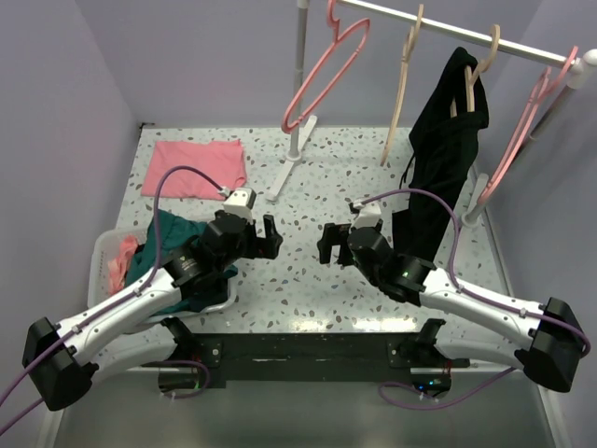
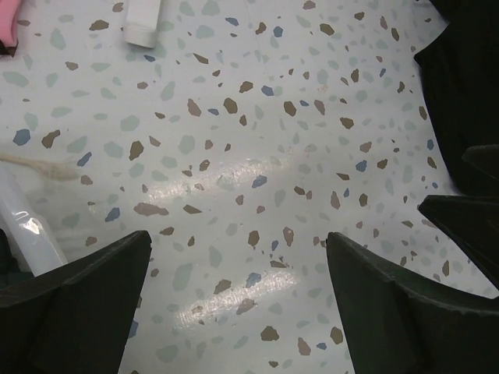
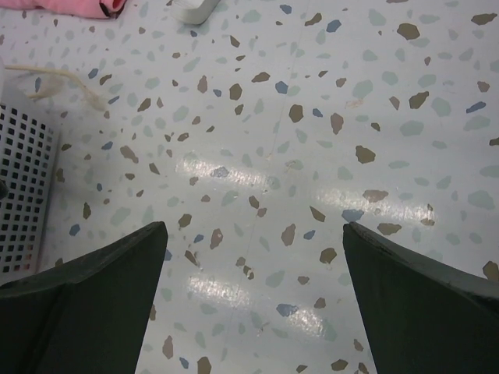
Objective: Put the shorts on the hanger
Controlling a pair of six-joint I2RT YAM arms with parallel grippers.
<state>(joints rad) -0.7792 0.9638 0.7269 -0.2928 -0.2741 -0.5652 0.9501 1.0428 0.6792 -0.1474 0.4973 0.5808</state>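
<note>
The teal shorts [image 1: 166,245] lie bunched inside the white basket [image 1: 101,257], so next my left gripper needs to travel left in the top view, over the basket and down onto them.
The dark teal shorts [image 1: 166,245] lie bunched in a white basket [image 1: 101,257] at the left, under my left arm. Their cream drawstring trails onto the table in the left wrist view [image 2: 39,165] and the right wrist view [image 3: 62,78]. A salmon-pink hanger [image 1: 322,75] hangs on the rail at the back, left of centre; a second pink one [image 1: 524,131] hangs at the rail's right end. My left gripper [image 1: 270,238] [image 2: 238,265] and right gripper [image 1: 326,245] [image 3: 253,257] are both open and empty, facing each other just above the bare table centre.
A flat pink cloth [image 1: 196,168] lies at the back left. Two tan hangers [image 1: 401,84] and a black garment [image 1: 446,149] hang on the rail. The rack's white foot [image 1: 289,163] and post stand at the back centre. Purple walls close in both sides.
</note>
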